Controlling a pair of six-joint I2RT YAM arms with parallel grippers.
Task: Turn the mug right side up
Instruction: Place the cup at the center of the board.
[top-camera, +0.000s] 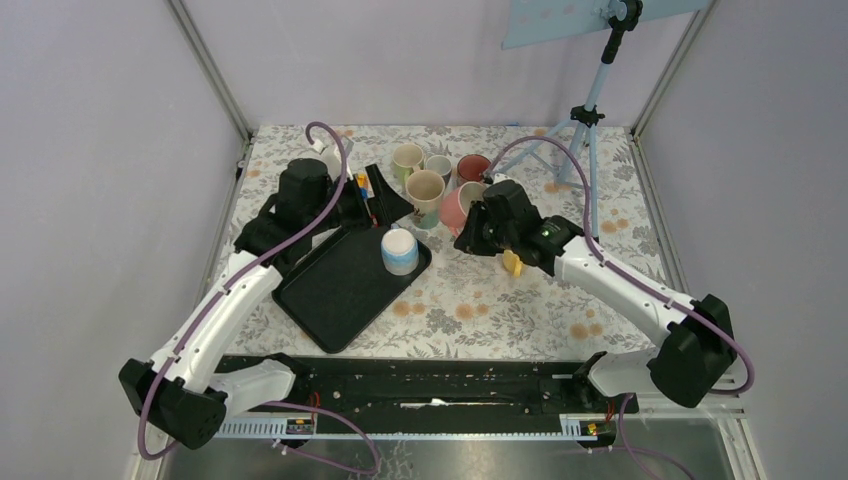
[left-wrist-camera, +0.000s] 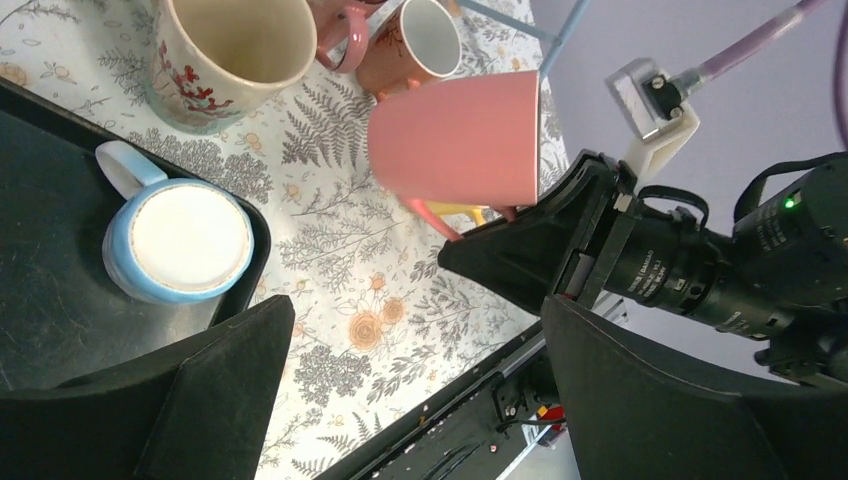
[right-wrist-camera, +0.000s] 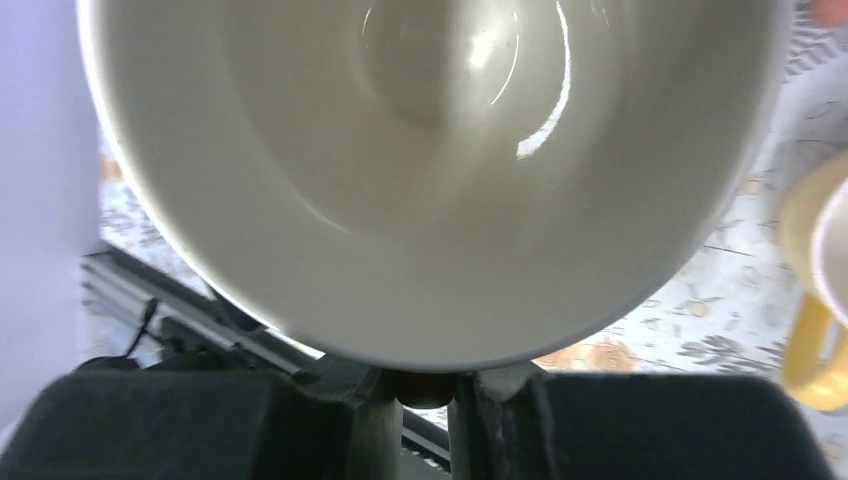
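My right gripper should next tilt downward and lower to let go above the flowered cloth between tray (top-camera: 330, 295) and yellow mug, because the pink mug's opening faces sideways.
A pink mug (top-camera: 452, 208) (left-wrist-camera: 455, 140) with a white inside (right-wrist-camera: 430, 150) hangs tipped on its side above the flowered cloth. Its mouth faces the right wrist camera and fills that view. My right gripper (top-camera: 472, 228) (right-wrist-camera: 425, 385) is shut on the mug's pink handle (left-wrist-camera: 437, 217), which sits at the mug's lower side. My left gripper (top-camera: 388, 205) (left-wrist-camera: 415, 330) hovers open and holds nothing, to the left of the pink mug, at the far right corner of the black tray (top-camera: 330, 295). A blue mug (top-camera: 399, 250) (left-wrist-camera: 180, 240) stands upside down on that tray.
Several upright mugs cluster behind: a cream one with red print (top-camera: 425, 190) (left-wrist-camera: 225, 50), a reddish-brown one (top-camera: 472, 168) (left-wrist-camera: 420, 40), a green one (top-camera: 407, 158). A yellow mug (top-camera: 512, 262) (right-wrist-camera: 815, 300) sits under the right arm. A blue tripod (top-camera: 590, 110) stands back right.
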